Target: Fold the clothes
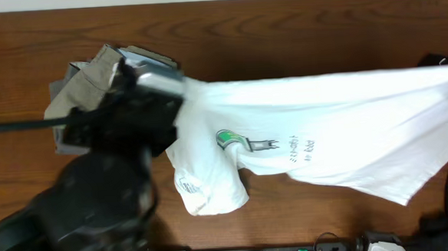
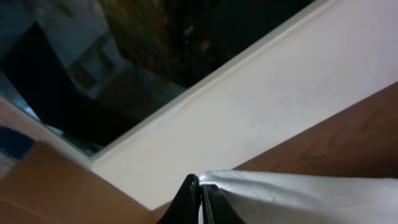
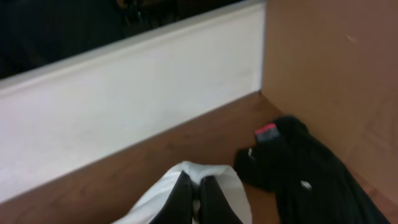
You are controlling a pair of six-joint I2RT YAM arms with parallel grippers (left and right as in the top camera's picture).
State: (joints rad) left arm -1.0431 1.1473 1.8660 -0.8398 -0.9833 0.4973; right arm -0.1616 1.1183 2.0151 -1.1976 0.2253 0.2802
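The left gripper eases to the right in the overhead view next and releases the cloth, since the T-shirt's stretched far edge point(image 1: 220, 86) point(image 2: 249, 177) runs that way.
A white T-shirt point(image 1: 324, 135) with a small green print is stretched in the air across the table between both arms, its lower part drooping to the wood. My left gripper point(image 2: 200, 190) is shut on one edge of the shirt point(image 2: 298, 193) at the left. My right gripper point(image 3: 197, 186) is shut on the other edge of the shirt point(image 3: 214, 174) at the right; in the overhead view that gripper is out of frame. The left arm point(image 1: 123, 108) hides part of the shirt's left end.
A grey-olive folded garment point(image 1: 84, 90) lies at the back left behind the left arm. A black garment with a red tag point(image 3: 305, 174) lies at the right edge point(image 1: 443, 60). A white wall point(image 3: 124, 106) borders the far edge of the table.
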